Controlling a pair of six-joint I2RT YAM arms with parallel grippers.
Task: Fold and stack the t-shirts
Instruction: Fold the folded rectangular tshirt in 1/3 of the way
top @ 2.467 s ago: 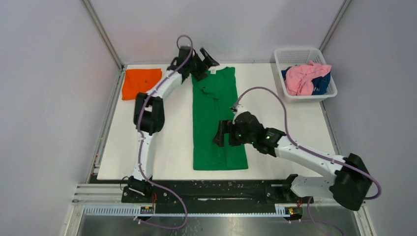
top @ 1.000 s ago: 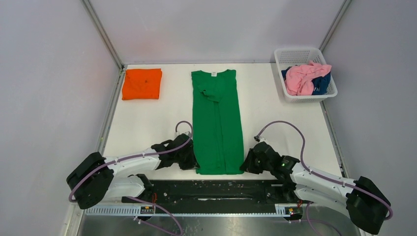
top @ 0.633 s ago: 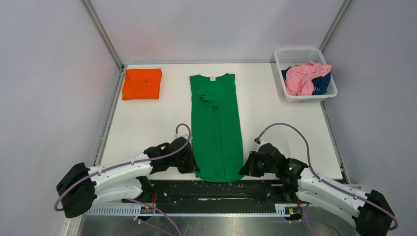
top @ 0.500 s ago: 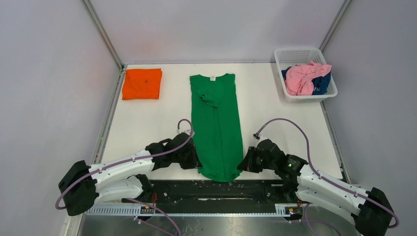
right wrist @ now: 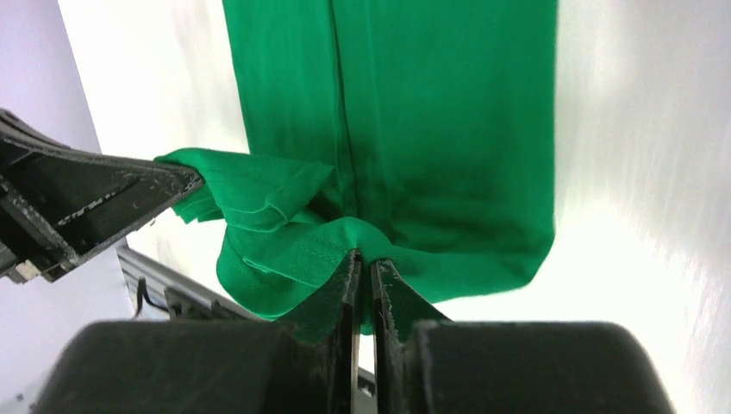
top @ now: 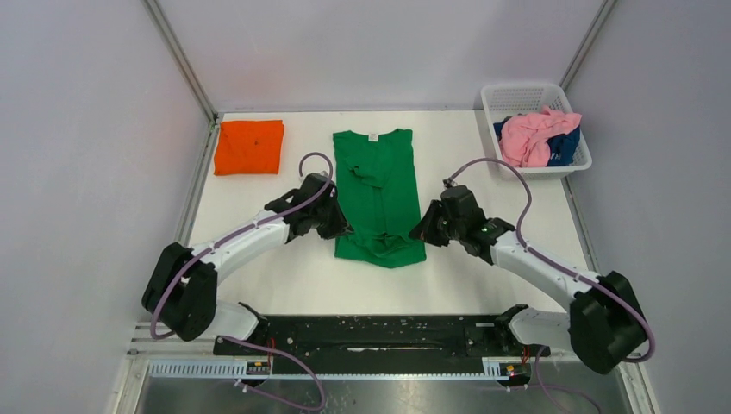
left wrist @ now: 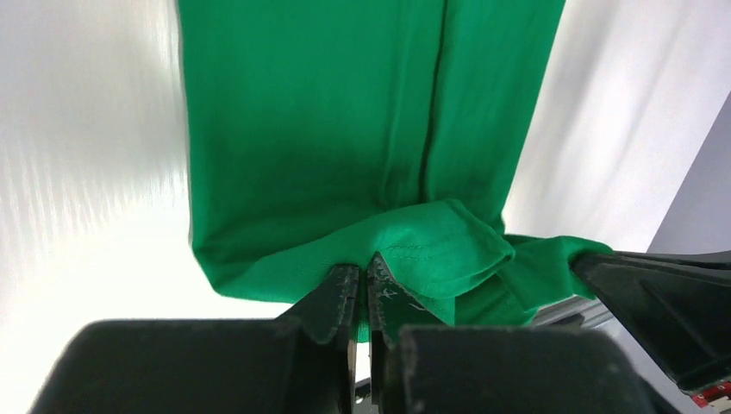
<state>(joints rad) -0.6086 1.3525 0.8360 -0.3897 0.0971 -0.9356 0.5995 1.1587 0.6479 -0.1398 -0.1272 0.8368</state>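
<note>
My right gripper moves outward toward the neck label onto the t-shirt's middle [top: 403, 185] next and releases the near hem's corner, still bunched over the t-shirt's lower half.
The green t-shirt [top: 377, 185] lies lengthwise in the middle of the white table, its white neck label at the far end. Its near hem is lifted and bunched over the lower half. My left gripper [top: 338, 226] is shut on the hem's left corner, seen close in the left wrist view [left wrist: 364, 263]. My right gripper [top: 420, 228] is shut on the right corner [right wrist: 363, 257]. Green cloth [left wrist: 328, 112] hangs beyond both sets of jaws [right wrist: 431, 103]. An orange t-shirt [top: 249, 146] lies folded at the far left.
A white basket [top: 521, 88] stands at the far right corner and holds a crumpled pink t-shirt [top: 530, 136] and a navy one [top: 565, 145]. Grey walls close in the table [top: 259, 259] on three sides. The black base rail runs along the near edge.
Both grippers have moved away from the near edge toward the table's middle, carrying the green hem with them. The shirt's lower part now doubles over itself and looks shorter.
</note>
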